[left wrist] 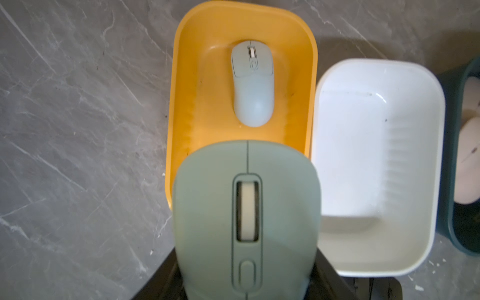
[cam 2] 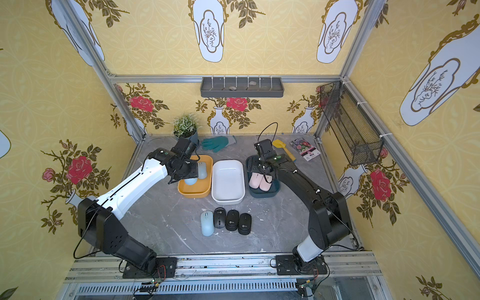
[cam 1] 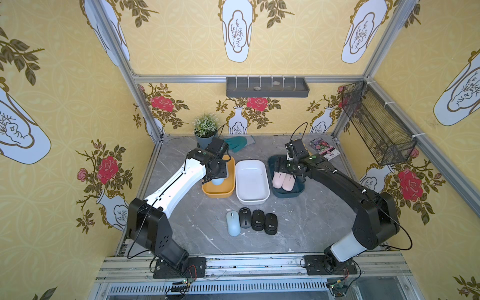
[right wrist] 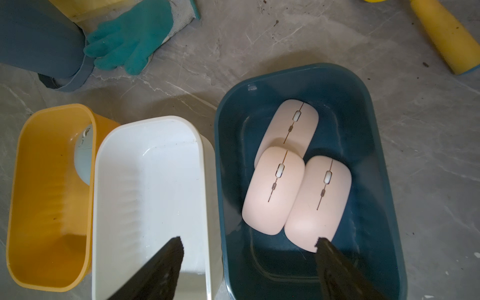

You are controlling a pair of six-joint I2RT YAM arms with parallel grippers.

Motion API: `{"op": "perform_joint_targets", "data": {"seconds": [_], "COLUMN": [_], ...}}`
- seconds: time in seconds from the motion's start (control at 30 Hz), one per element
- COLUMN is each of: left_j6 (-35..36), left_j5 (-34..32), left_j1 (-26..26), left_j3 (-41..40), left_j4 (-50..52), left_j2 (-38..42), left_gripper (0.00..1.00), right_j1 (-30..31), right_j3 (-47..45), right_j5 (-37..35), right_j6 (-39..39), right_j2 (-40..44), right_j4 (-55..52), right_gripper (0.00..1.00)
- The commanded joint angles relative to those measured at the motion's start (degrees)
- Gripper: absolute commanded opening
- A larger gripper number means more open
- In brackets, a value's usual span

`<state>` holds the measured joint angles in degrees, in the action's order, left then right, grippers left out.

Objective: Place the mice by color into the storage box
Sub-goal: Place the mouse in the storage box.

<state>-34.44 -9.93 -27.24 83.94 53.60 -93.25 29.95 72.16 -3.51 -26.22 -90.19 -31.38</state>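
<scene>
The yellow box below has a bare bottom (left wrist: 212, 95) beside its mouse, so next my left gripper will reach outward, lower and release the pale blue mouse there.
My left gripper (cam 1: 219, 174) is shut on a pale blue mouse (left wrist: 246, 220) and holds it over the near end of the yellow box (cam 1: 218, 193). Another pale blue mouse (left wrist: 252, 83) lies inside that box. My right gripper (right wrist: 249, 241) stands open above the dark teal box (right wrist: 384, 181), holding nothing. Three pale pink mice (right wrist: 275, 189) lie in the teal box. Between the two boxes sits the white box (cam 1: 252, 181) with nothing in it. On the table in front lie a pale blue mouse (cam 1: 233, 222) and three black mice (cam 1: 258, 219) in a row.
At the back of the table are a potted plant (cam 1: 205, 128), a green glove (cam 1: 237, 142), a yellow trowel (cam 2: 281, 148) and a seed packet (cam 1: 323, 148). A black mesh basket (cam 1: 376, 127) hangs on the right wall. A grey shelf (cam 1: 267, 87) is on the back wall.
</scene>
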Motion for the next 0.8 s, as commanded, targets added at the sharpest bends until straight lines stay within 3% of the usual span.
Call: {"op": "perform_joint_targets", "data": {"seconds": [0.0, 0.27, 0.77], "left_j6": [2.5, 4.5, 6.1], "left_j5": [1.5, 3.4, 7.2], "left_j1": [3.1, 6.1, 8.9], "left_j3": [1.9, 8.0, 8.7], "left_j4": [-4.4, -7.5, -9.8], "left_j2": [-4.5, -16.8, -23.1], "left_gripper": [0.53, 0.54, 0.56], "right_j1": [-0.4, -0.6, -1.0], "right_j3": [-1.0, -1.2, -0.1], "right_j5": [0.0, 1.2, 2.2], "right_j6": [0.3, 0.0, 0.9], "right_j2": [0.5, -1.0, -5.2], "right_j4": [1.9, 2.9, 4.0], "right_gripper": [0.82, 0.82, 0.82]}}
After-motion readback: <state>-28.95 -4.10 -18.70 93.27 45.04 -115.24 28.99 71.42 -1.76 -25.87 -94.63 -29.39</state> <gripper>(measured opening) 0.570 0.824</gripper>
